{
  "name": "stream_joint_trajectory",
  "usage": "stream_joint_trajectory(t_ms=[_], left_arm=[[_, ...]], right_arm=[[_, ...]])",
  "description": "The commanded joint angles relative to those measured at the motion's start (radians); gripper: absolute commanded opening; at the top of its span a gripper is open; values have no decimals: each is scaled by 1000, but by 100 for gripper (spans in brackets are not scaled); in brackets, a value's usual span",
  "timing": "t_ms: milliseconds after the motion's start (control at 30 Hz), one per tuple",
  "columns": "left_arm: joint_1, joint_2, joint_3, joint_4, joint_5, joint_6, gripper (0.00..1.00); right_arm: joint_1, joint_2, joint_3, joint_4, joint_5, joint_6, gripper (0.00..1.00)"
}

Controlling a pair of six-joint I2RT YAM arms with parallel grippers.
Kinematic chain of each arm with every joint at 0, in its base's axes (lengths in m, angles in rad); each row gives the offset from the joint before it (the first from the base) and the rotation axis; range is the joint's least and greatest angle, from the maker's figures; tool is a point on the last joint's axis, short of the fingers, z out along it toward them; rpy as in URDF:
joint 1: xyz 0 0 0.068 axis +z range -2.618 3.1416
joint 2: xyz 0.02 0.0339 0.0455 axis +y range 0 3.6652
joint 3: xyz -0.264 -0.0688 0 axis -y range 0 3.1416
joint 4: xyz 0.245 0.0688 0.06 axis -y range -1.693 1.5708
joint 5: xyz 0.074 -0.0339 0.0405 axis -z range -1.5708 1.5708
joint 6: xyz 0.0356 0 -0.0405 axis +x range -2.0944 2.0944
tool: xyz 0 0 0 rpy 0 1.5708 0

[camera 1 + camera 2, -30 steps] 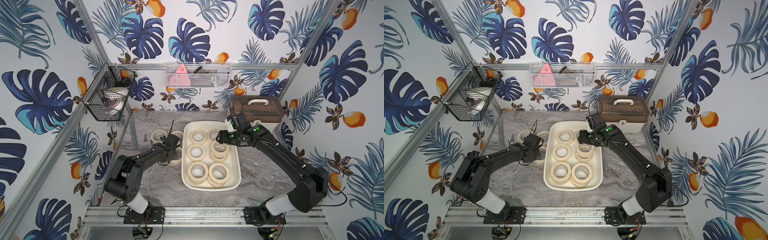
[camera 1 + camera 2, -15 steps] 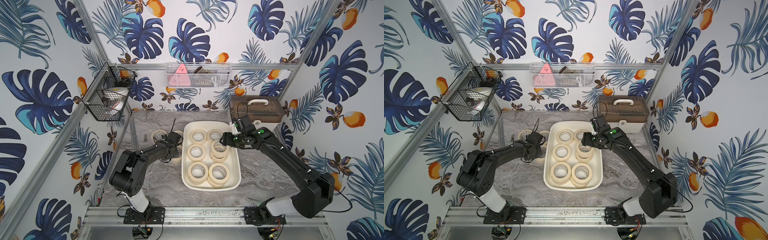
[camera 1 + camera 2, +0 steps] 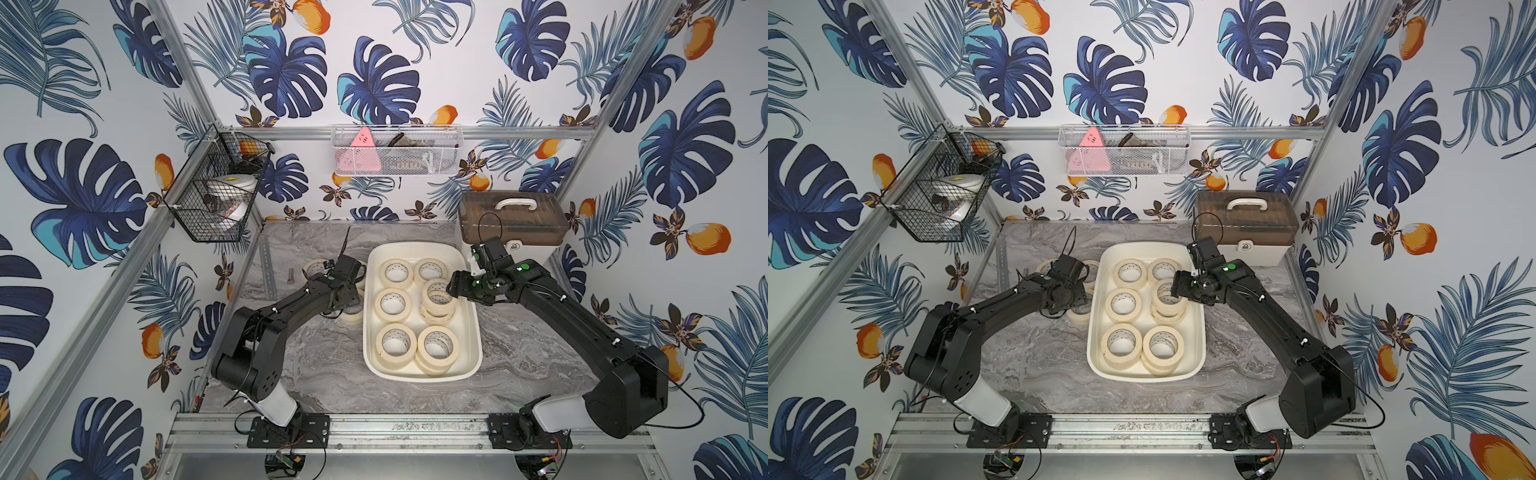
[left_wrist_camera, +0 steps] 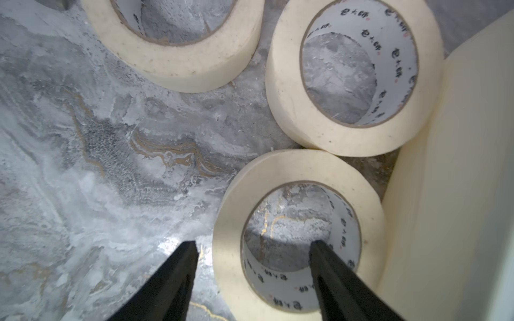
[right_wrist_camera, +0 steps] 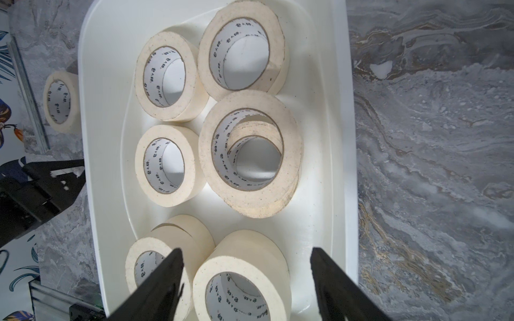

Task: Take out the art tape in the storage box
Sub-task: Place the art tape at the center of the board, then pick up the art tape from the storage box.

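Note:
I should next bring my right gripper down astride the stacked roll's side by the box's rim (image 3: 453, 299) (image 5: 292, 156), which is below it, since the roll's open core has room for one finger.
The storage box (image 3: 415, 374) is a white tub in the middle of the marble table, and it holds several cream art tape rolls (image 3: 436, 318), some of them stacked. My left gripper (image 4: 253, 242) is open just left of the box, low over the table. One finger is inside the core of a roll (image 4: 230, 222) lying flat there and the other is outside it, neither pressing the wall. Two more rolls (image 4: 180, 69) (image 4: 283, 97) lie beside it. My right gripper (image 5: 246, 249) hangs open above the box's right side, over a stacked roll (image 5: 242, 266), holding nothing.
A cream case with a brown lid (image 3: 513, 222) stands behind the box at the back right. A black wire basket (image 3: 216, 195) hangs on the left wall and a white mesh basket (image 3: 397, 151) on the back wall. A bolt (image 3: 289, 274) lies by the left upright.
My left gripper has opened and let go of a roll, which now lies on the table beside the box. The right gripper has shifted slightly over the box and widened a little.

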Motion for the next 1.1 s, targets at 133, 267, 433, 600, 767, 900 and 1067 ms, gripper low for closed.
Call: stream_joint_trajectory(t_ms=[133, 267, 433, 600, 767, 900, 1067], left_arm=[[1, -107, 54, -155, 83, 90, 85], [2, -173, 58, -196, 99, 136, 93], [9, -261, 52, -213, 123, 167, 99], [11, -317, 67, -251, 110, 184, 99], [11, -365, 68, -272, 91, 186, 99], [11, -402, 61, -272, 80, 186, 99], [11, -416, 69, -289, 80, 196, 99]], right_arm=[[-18, 49, -33, 40, -16, 4, 73], [-24, 87, -39, 68, -12, 6, 73], [-31, 135, -39, 101, -20, 10, 71], [-38, 185, -24, 119, -5, 7, 70], [-43, 231, 1, 122, 1, -1, 68], [-49, 265, 13, 134, 8, -4, 66], [-51, 310, 27, 141, 24, 0, 64]])
